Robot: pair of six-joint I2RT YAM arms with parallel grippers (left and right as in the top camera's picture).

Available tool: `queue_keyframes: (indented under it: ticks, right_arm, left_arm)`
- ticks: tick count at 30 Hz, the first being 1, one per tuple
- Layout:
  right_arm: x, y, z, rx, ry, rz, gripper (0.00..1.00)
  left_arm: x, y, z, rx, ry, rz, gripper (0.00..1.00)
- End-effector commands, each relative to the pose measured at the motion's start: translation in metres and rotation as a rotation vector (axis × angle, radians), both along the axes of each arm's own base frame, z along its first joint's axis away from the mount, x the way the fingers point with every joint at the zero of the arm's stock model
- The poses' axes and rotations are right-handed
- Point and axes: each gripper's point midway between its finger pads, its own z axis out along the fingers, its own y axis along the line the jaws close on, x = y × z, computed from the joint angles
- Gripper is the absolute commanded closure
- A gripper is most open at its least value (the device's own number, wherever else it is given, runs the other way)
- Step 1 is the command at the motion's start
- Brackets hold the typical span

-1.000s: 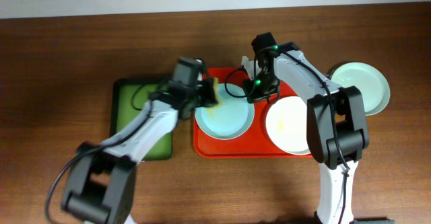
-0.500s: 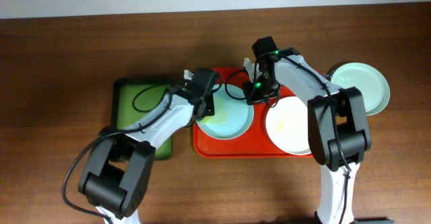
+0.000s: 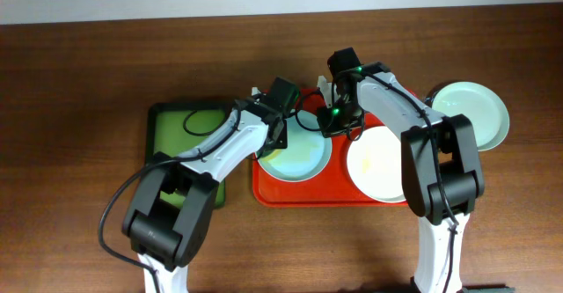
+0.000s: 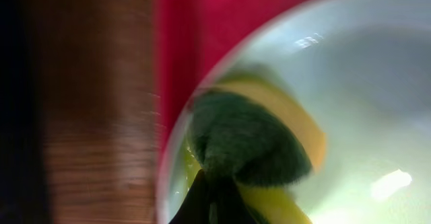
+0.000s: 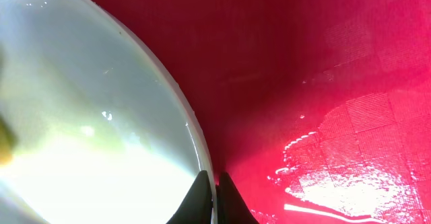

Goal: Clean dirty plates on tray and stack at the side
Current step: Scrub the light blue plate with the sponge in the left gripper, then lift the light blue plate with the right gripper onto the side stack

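Note:
My right gripper lifts next, carries the plate to the right in the overhead view and lowers it onto the mint-green plate [image 3: 475,113], since the stack starts there.
A light-blue plate [image 3: 299,155] lies at the left of the red tray [image 3: 303,193]. My left gripper [image 3: 280,133] is shut on a yellow and green sponge [image 4: 252,140] and presses it on that plate's left inner edge [image 4: 377,83]. My right gripper [image 3: 334,122] is shut on the same plate's right rim [image 5: 192,133], fingertips [image 5: 214,196] one each side of it. A cream-white plate [image 3: 376,165] with a faint yellowish smear lies at the tray's right. A mint-green plate [image 3: 475,113] sits on the table off the tray, far right.
A dark green tray [image 3: 180,126] lies left of the red tray, under my left arm. The wooden table [image 3: 88,73] runs all round, with a pale wall along the back edge.
My left gripper has come down with the sponge, from above the light-blue plate onto it. The right gripper has stayed on the plate's rim.

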Motion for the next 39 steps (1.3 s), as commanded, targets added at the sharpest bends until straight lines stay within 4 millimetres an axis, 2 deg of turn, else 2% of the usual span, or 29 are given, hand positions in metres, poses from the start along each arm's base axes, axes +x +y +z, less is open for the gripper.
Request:
queue_keyframes:
  ticks: [1,3,6,8,10,11,12,14,16,19,21,22,23,24,26,27,28,29,30,31,34,36,38,39]
  right_arm:
    - [0.012,-0.006,0.020,-0.053,-0.061,-0.014,0.96]
    - [0.022,-0.005,0.052,-0.047,-0.112,-0.012,0.96]
    - [0.031,-0.020,0.124,-0.207,-0.296,0.032,0.96]
    - [0.029,-0.034,0.171,-0.464,-0.465,0.050,0.96]
    - [0.019,-0.040,0.242,-0.873,-0.719,0.042,0.96]
    - [0.013,-0.032,0.267,-1.027,-0.813,0.048,0.96]
    - [0.004,-0.015,0.279,-1.110,-0.855,0.136,0.96]
    - [-0.007,0.008,0.288,-1.185,-0.887,0.270,0.96]
    - [-0.015,0.014,0.307,-1.300,-0.936,0.282,0.96]
    - [-0.018,0.011,0.318,-1.421,-0.902,0.379,0.96]
    - [-0.014,0.031,0.278,-1.149,-0.859,0.443,0.96]
    - [-0.018,0.062,0.218,-0.741,-0.718,0.567,0.96]
    - [-0.012,0.056,0.193,-0.619,-0.640,0.558,0.96]
    - [-0.001,0.032,0.189,-0.641,-0.607,0.490,0.96]
    - [0.041,-0.051,0.196,-0.568,-0.601,-0.043,0.96]
    - [0.050,-0.084,0.184,-0.404,-0.519,-0.196,0.96]
    - [0.054,-0.105,0.175,-0.246,-0.448,-0.257,0.96]
    - [0.054,-0.156,0.164,-0.064,-0.353,-0.391,0.96]
    - [0.046,-0.206,0.153,-0.058,-0.302,-0.505,0.96]
    - [0.031,-0.273,0.136,-0.079,-0.238,-0.672,0.96]
    - [-0.004,-0.375,0.100,-0.077,-0.145,-1.020,0.96]
    - [-0.017,-0.403,0.082,-0.084,-0.110,-1.086,0.96]
    - [-0.027,-0.415,0.061,-0.085,-0.058,-1.115,0.96]
    - [-0.027,-0.414,0.053,-0.078,-0.043,-1.114,0.49]
  left_arm:
    - [0.024,0.035,0.076,0.050,-0.217,0.090,1.00]
    - [0.024,0.057,0.109,0.013,-0.257,0.142,1.00]
    - [0.023,0.107,0.155,-0.167,-0.279,0.258,1.00]
    - [0.020,0.141,0.156,-0.173,-0.259,0.338,1.00]
    - [0.009,0.181,0.148,-0.141,-0.206,0.439,1.00]
    - [0.007,0.194,0.146,-0.135,-0.201,0.472,1.00]
    - [0.006,0.201,0.145,-0.132,-0.197,0.488,1.00]
    - [0.003,0.205,0.143,-0.119,-0.184,0.495,1.00]
    - [0.002,0.205,0.143,-0.118,-0.181,0.495,1.00]
    - [0.002,0.205,0.143,-0.118,-0.181,0.495,1.00]
    - [0.002,0.205,0.143,-0.118,-0.181,0.495,1.00]
    - [0.002,0.205,0.143,-0.118,-0.181,0.495,1.00]
    - [0.001,0.204,0.143,-0.118,-0.179,0.495,1.00]
    - [0.000,0.205,0.142,-0.116,-0.174,0.496,1.00]
    - [0.000,0.205,0.142,-0.115,-0.171,0.496,1.00]
    - [-0.001,0.205,0.141,-0.115,-0.170,0.496,1.00]
    - [-0.002,0.205,0.141,-0.114,-0.165,0.496,1.00]
    - [-0.002,0.205,0.141,-0.113,-0.164,0.496,1.00]
    - [-0.002,0.205,0.141,-0.113,-0.164,0.496,1.00]
    - [-0.002,0.205,0.141,-0.113,-0.164,0.496,1.00]
    - [-0.002,0.205,0.141,-0.114,-0.165,0.496,1.00]
    - [-0.002,0.205,0.141,-0.113,-0.165,0.496,1.00]
    - [-0.002,0.205,0.141,-0.113,-0.165,0.496,1.00]
    - [-0.002,0.205,0.141,-0.113,-0.165,0.496,1.00]
